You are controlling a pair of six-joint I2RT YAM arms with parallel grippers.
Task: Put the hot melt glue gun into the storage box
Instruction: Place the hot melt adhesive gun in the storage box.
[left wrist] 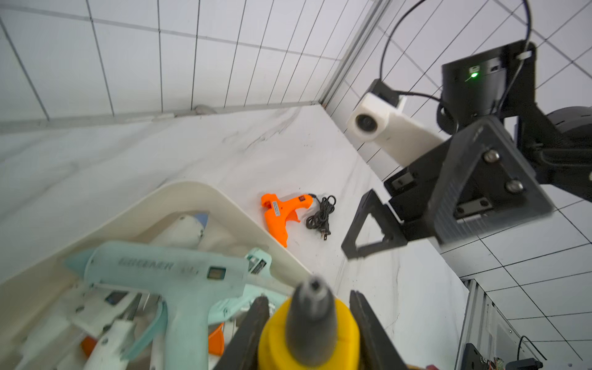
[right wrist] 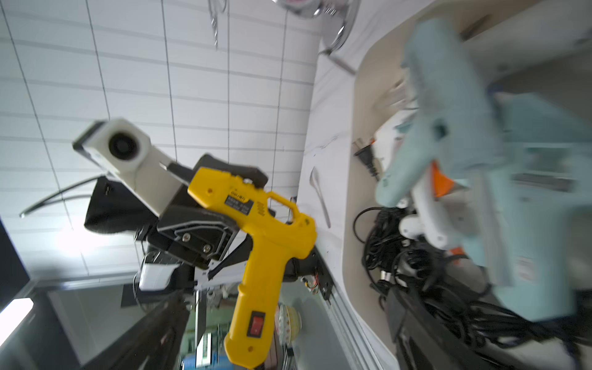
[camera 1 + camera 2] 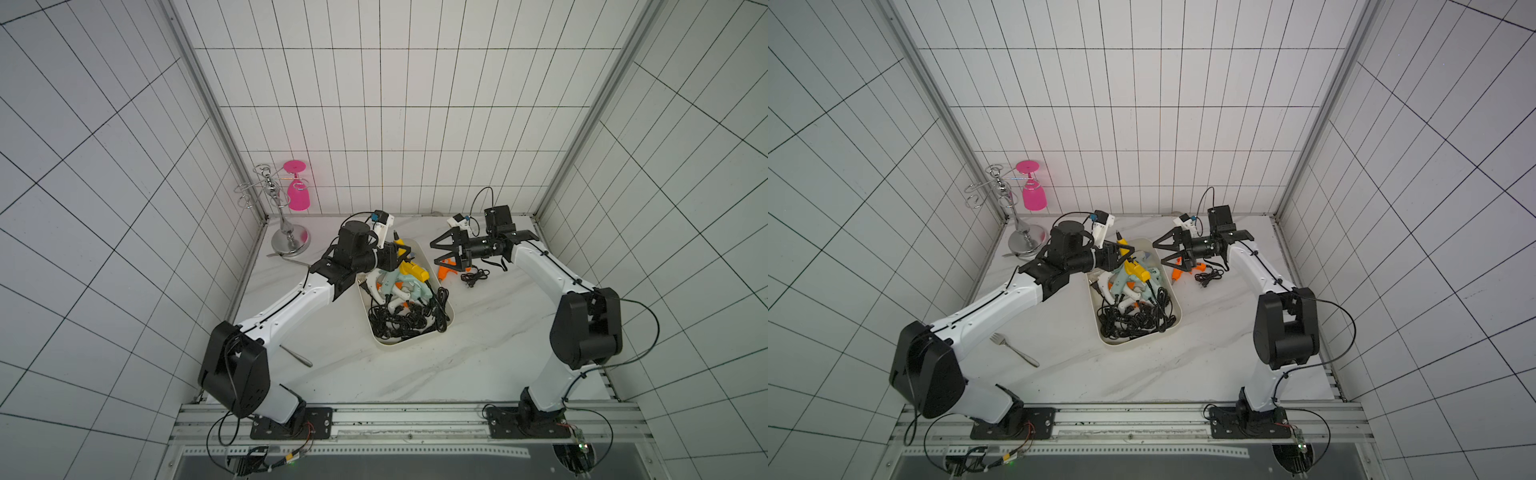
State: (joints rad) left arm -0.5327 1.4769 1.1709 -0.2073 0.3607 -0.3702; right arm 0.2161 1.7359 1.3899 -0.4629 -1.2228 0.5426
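The left gripper moves back and down onto the near black cords next and releases the gun's body, as teal guns crowd the box's far part.
My left gripper (image 3: 405, 253) (image 1: 308, 296) is shut on the barrel of a yellow hot melt glue gun (image 3: 411, 270) (image 2: 266, 243). It holds the gun above the far end of the cream-white storage box (image 3: 415, 343) (image 1: 192, 189). The gun's handle points toward my right gripper (image 3: 434, 253) (image 3: 1158, 253), which stands open just right of the box, its fingers wide with nothing between them and not touching the handle. Inside the box lie several pale teal and white glue guns among tangled black cords. An orange glue gun (image 3: 445, 271) (image 1: 282, 214) lies on the table below the right gripper.
A coiled black cord (image 3: 476, 276) lies beside the orange gun. A chrome glass rack (image 3: 286, 232) with a pink glass (image 3: 298, 195) stands at the far left corner. A fork (image 3: 1017, 351) lies on the marble table left of the box. Tiled walls close three sides.
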